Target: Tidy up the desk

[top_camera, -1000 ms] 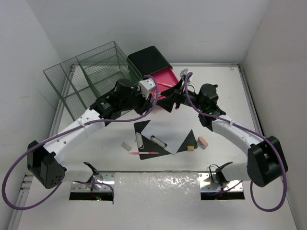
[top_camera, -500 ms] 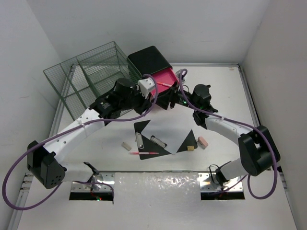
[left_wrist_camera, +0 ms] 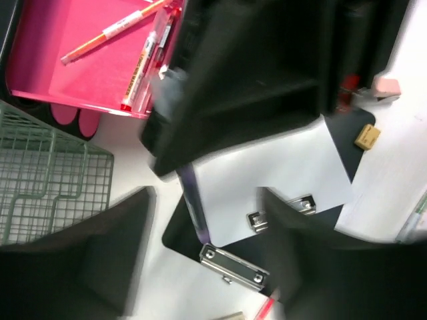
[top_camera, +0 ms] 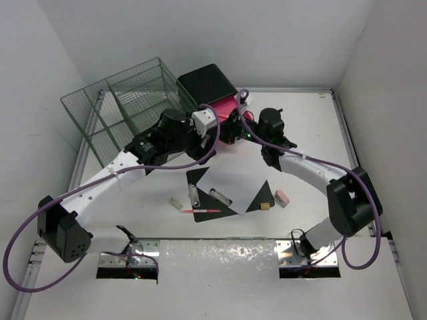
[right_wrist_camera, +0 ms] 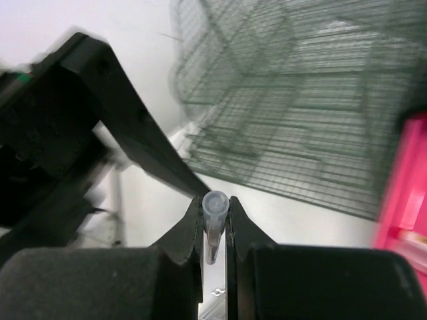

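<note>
My right gripper is to move away from my base next, over the open pink drawer, and turn its fingers down toward the drawer's bottom.
The white desk carries scattered stationery. My right gripper is shut on a thin pen with a clear cap, seen end-on between its fingertips. In the top view it hangs at the front of the open pink drawer, close to my left gripper. The left gripper stands open with nothing between its fingers, above a black clipboard and a white sheet. Three pens lie in the pink drawer.
A green wire rack stands at the back left beside the black box. A pink pen, a grey eraser, a tan eraser and a pink eraser lie near the clipboards.
The right gripper swung left to the left gripper in front of the drawer and shut on the pen. The left gripper's fingers opened.
</note>
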Tool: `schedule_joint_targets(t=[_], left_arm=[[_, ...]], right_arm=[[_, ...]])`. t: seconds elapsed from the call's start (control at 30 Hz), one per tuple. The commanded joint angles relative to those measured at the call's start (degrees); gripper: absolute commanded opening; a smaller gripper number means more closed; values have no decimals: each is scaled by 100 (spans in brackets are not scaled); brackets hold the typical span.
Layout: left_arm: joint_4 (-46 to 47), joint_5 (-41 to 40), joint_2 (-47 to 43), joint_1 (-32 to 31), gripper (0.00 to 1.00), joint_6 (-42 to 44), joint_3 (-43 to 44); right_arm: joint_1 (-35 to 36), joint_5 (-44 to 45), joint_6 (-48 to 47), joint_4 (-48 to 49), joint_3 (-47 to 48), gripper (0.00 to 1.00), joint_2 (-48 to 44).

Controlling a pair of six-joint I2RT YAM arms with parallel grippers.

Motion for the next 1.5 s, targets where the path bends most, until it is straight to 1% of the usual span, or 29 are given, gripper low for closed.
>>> schedule_joint_targets(t=[0.0, 0.03, 0.07, 0.13, 0.23, 0.3, 0.33, 0.4, 0.5, 0.57, 0.6, 0.67, 0.7, 0.9, 0.97, 1.0, 1.03, 1.13, 1.17, 1.27, 1.37, 1.47], left_arm=[[51, -353, -127, -22, 80, 150, 265], [-19, -763, -153, -22, 89, 159, 334], [-63, -959, -231, -22, 99, 177, 370], [-142, -1476, -355, -22, 100, 203, 414], [-300, -1960, -688, -14, 100, 264, 449], [-388, -2164, -803, -14, 100, 326, 449], [-432, -2443, -873, -14, 100, 370, 423], [-380, -2883, -1128, -22, 100, 466, 292], [-231, -3323, -1523, -14, 100, 633, -68], [-152, -3518, -1655, -22, 100, 704, -209], [-108, -3649, -1717, -22, 100, 774, -340], [15, -3729, -1893, -22, 100, 827, -455], [42, -3747, -1919, -22, 100, 862, -526], [138, -3633, -1981, -22, 100, 906, -658], [156, -3650, -1981, -22, 100, 932, -676], [156, -3659, -1981, -22, 100, 933, -676], [156, -3668, -1981, -31, 100, 941, -676], [156, -3650, -1964, -22, 100, 941, -658], [165, -3624, -1955, -22, 100, 950, -667], [165, -3563, -1894, -31, 99, 959, -676], [174, -3554, -1867, -22, 100, 968, -650], [165, -3571, -1876, -22, 99, 968, -606]], right_arm=[[7, 915, -1424, -1459, 849, 0, -209], [7, 1205, -1985, -2124, 1035, 0, -209], [7, 1730, -2251, -2409, 1202, 0, -192], [7, 2111, -2804, -2962, 1651, 0, -87], [7, 2997, -3403, -3377, 2160, 0, 141], [7, 3298, -3624, -3458, 2467, 0, 300], [7, 3465, -3965, -3554, 2583, 0, 492], [7, 3877, -4248, -3695, 2994, 0, 739], [8, 4475, -4976, -4203, 3637, 0, 1345], [25, 4705, -5250, -4468, 4153, 0, 1818], [42, 4863, -5451, -4782, 4314, 0, 1960], [113, 5039, -5602, -5065, 4769, 0, 2337], [156, 5127, -5742, -5232, 4859, 0, 2427], [456, 5743, -6411, -5540, 5255, 1, 3033], [456, 5743, -6429, -5742, 5466, 6, 3156], [464, 5734, -6429, -5891, 5510, 11, 3218], [473, 5717, -6429, -5936, 5528, 25, 3227], [491, 5612, -6412, -5946, 5441, 46, 3122], [482, 5516, -6333, -5919, 5423, 56, 3078], [500, 5331, -6166, -5919, 5458, 65, 2815], [517, 5155, -6008, -5919, 5449, 69, 2569], [579, 4901, -5657, -5770, 5151, 71, 2016]])
